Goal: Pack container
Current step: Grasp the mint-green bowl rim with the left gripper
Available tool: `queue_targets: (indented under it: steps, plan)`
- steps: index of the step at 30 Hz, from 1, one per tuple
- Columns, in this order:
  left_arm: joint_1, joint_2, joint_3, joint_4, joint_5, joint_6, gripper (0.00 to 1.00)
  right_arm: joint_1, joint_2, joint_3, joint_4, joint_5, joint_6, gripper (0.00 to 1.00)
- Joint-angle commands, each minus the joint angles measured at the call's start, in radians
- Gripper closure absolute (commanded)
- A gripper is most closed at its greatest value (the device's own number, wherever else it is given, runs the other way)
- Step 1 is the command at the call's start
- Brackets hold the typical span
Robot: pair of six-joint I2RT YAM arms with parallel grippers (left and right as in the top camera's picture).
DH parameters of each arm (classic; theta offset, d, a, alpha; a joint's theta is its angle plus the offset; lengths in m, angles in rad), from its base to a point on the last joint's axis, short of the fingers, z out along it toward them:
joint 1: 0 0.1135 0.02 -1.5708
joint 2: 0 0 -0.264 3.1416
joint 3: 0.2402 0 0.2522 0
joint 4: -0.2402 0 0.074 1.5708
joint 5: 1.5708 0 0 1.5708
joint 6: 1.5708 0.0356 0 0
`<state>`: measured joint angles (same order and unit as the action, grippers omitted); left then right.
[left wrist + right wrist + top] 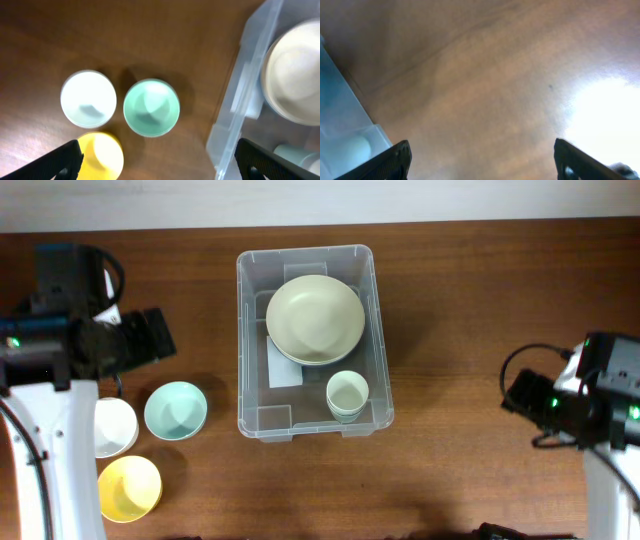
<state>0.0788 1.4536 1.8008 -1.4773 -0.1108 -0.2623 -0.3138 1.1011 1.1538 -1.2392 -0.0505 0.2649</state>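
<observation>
I will next move my left gripper down and toward the right in the overhead view, onto the mint bowl's container-side rim [205, 402] [178, 103] below it, where bare table leaves finger room.
The clear plastic container [250, 340] stands at the table's middle with a white label on its bottom. Inside it lie a large cream bowl [314, 318] and a pale green cup [346, 394]. Left of it on the table sit a mint bowl [175, 410], a white bowl [114, 427] and a yellow bowl [129, 488]. The left wrist view shows the mint bowl [151, 107], white bowl [88, 98], yellow bowl [102, 155] and the container's wall [235, 115]. My left gripper [157, 162] is open and empty above them. My right gripper [482, 160] is open and empty over bare table, right of the container [340, 115].
The wooden table runs to a pale wall at the back edge. My left arm [90, 340] is at the far left and my right arm [590, 395] at the far right. A bright glare patch [605, 115] lies on the table in the right wrist view.
</observation>
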Motion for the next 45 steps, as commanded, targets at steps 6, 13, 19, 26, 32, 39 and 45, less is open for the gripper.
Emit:
queue_targets:
  steps: [6,13,19,26,32,39,45]
  plan:
    - [-0.002,-0.129,-0.410,0.129,0.074,-0.004,0.01,0.130,-0.176,0.010,-0.166,0.067,0.032,0.07]
    - [-0.002,-0.058,-0.576,0.348,0.180,-0.030,0.00,0.179,-0.151,0.010,-0.140,0.066,0.032,0.06]
    - [-0.002,0.074,-0.576,0.381,0.206,-0.075,0.01,0.179,-0.062,0.010,-0.134,0.066,0.030,0.04]
    - [-0.002,0.253,-0.576,0.411,0.220,-0.082,0.01,0.179,0.068,0.010,-0.095,0.066,0.028,0.04]
    - [-0.002,0.334,-0.576,0.452,0.219,-0.082,0.01,0.179,0.120,0.010,-0.069,0.067,0.023,0.04]
    - [-0.002,0.378,-0.576,0.513,0.196,-0.082,0.37,0.179,0.129,0.010,-0.061,0.067,0.020,0.04]
    - [-0.002,0.401,-0.576,0.523,0.155,-0.082,0.41,0.179,0.129,0.010,-0.060,0.067,0.020,0.04]
